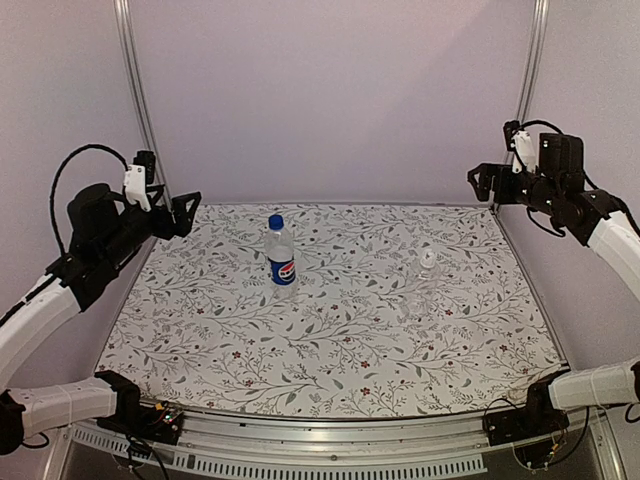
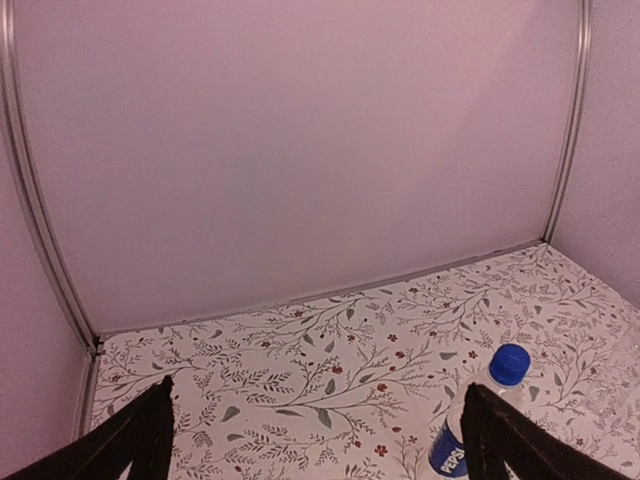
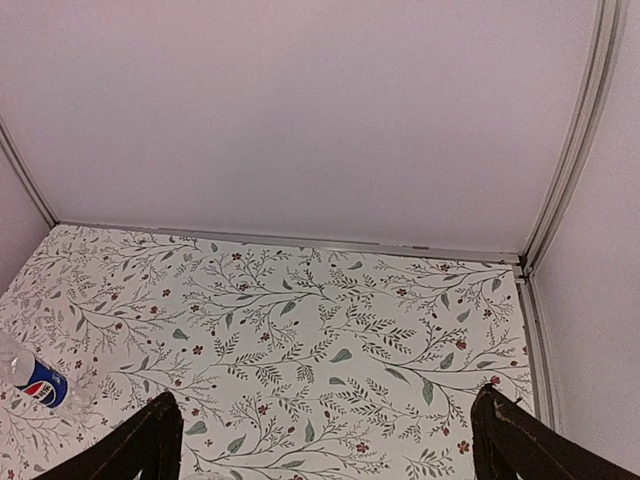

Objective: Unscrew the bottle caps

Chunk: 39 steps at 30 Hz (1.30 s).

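Observation:
I will next swing my left gripper to the right in the top view and tip it down around the Pepsi bottle's neck (image 1: 277, 233) (image 2: 496, 386), which stands that way and still has its cap on.
The taller Pepsi bottle (image 1: 281, 260) stands upright left of the table's middle with its blue cap (image 1: 276, 221) on. The shorter unlabelled clear bottle (image 1: 428, 266) stands to its right, its pale cap (image 1: 428, 255) hard to make out. My left gripper (image 1: 185, 213) hangs open, high at the back left corner, well away from both bottles. My right gripper (image 1: 482, 185) hangs open, high at the back right. The left wrist view has the Pepsi bottle (image 2: 452, 448) and blue cap (image 2: 510, 364) beside the right finger of my empty left gripper (image 2: 317, 388). Between the fingers of the right gripper (image 3: 328, 395) is only table; the Pepsi bottle (image 3: 35, 382) lies far left.
A floral-patterned mat (image 1: 340, 340) covers the table. Pale walls close in the back and sides, with metal posts (image 1: 140, 110) at the back corners. A metal rail (image 1: 330, 440) runs along the near edge by the arm bases.

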{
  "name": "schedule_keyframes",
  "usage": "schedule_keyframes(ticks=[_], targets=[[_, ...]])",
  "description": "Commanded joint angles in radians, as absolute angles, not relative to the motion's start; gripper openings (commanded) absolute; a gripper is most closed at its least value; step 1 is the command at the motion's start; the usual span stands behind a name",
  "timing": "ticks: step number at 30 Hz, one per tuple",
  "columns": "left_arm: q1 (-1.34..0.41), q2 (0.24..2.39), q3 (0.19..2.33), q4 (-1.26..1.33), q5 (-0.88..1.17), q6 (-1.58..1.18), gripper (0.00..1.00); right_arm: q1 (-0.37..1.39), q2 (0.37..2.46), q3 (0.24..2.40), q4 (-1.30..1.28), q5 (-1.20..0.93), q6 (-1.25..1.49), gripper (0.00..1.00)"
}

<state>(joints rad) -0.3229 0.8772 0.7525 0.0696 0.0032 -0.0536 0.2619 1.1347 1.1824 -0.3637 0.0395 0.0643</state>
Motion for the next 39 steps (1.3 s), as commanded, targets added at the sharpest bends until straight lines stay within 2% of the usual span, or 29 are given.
schedule_keyframes(ticks=[1,8,14,19,29,39], targets=[[-0.339,0.904,0.768,0.044,-0.027,-0.05,1.0,0.269,1.184,1.277,-0.49,0.1,0.085,0.99],[-0.358,0.959,0.812,-0.035,0.053,-0.039,1.0,0.281,1.204,1.35,-0.623,0.096,0.101,0.99],[-0.427,1.004,0.812,-0.049,0.127,-0.003,1.0,0.305,1.173,1.346,-0.639,0.045,0.095,0.99],[-0.522,1.098,0.897,-0.097,0.141,-0.023,0.99,0.337,1.153,1.298,-0.62,0.011,0.095,0.99],[-0.615,1.346,1.165,-0.28,0.109,-0.002,0.88,0.368,1.104,1.261,-0.603,-0.086,0.08,0.99],[-0.628,1.573,1.357,-0.461,0.107,-0.004,0.68,0.377,1.091,1.242,-0.61,-0.117,0.072,0.99]])
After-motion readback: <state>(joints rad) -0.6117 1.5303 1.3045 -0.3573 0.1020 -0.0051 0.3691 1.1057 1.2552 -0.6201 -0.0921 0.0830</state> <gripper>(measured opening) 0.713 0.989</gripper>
